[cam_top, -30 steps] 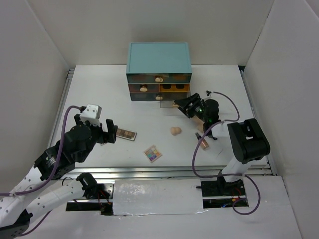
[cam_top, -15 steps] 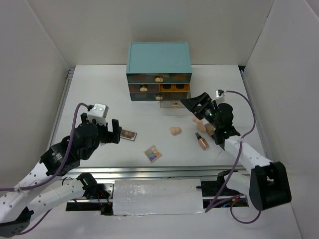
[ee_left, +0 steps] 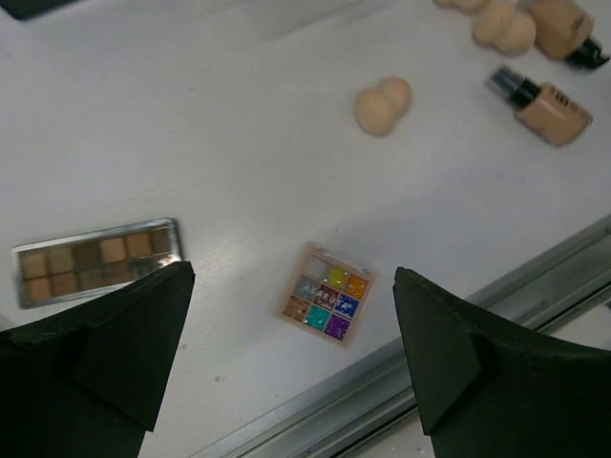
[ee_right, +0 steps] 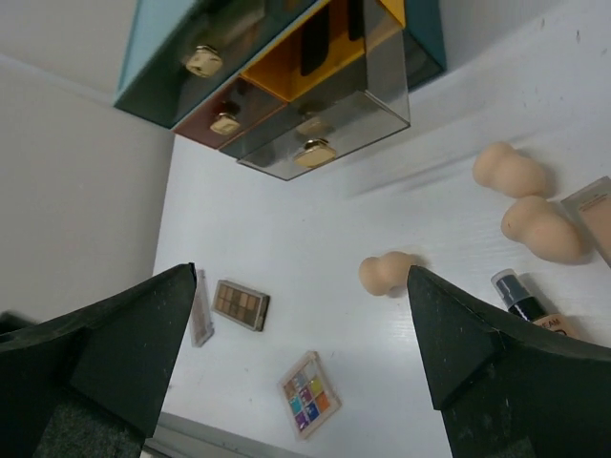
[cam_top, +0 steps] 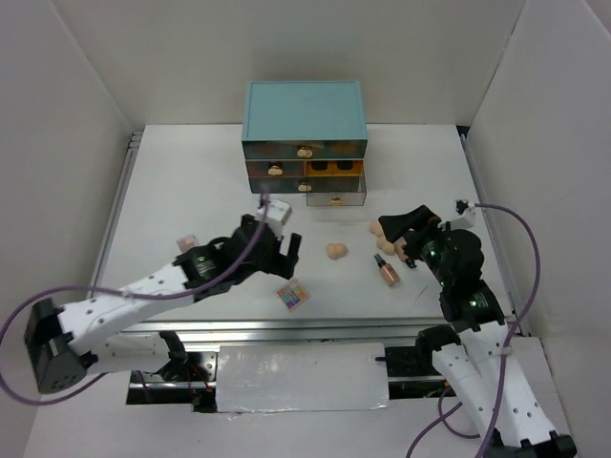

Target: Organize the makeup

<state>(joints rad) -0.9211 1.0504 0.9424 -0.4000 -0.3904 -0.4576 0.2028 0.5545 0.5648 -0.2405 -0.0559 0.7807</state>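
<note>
Next, my left gripper moves across and down, to its right in the top view, and turns to straddle the slanted brownish bottle's body below.
My left gripper is open and empty, hovering over the table's middle, with the square multicolour palette between its fingers in the left wrist view. A rectangular eyeshadow palette lies beside the left finger. One peach sponge lies alone. Two more sponges and a beige tube lie by the brownish bottle. My right gripper is open and empty above those sponges. A second, narrow palette lies left of the first.
The teal chest of drawers stands at the back centre, its middle right drawer pulled out. A metal rail runs along the table's near edge. White walls enclose both sides.
My left arm has swung right, from the left side to over the rectangular palette near the square palette. My right arm has drawn back from the drawers toward the right and near side.
</note>
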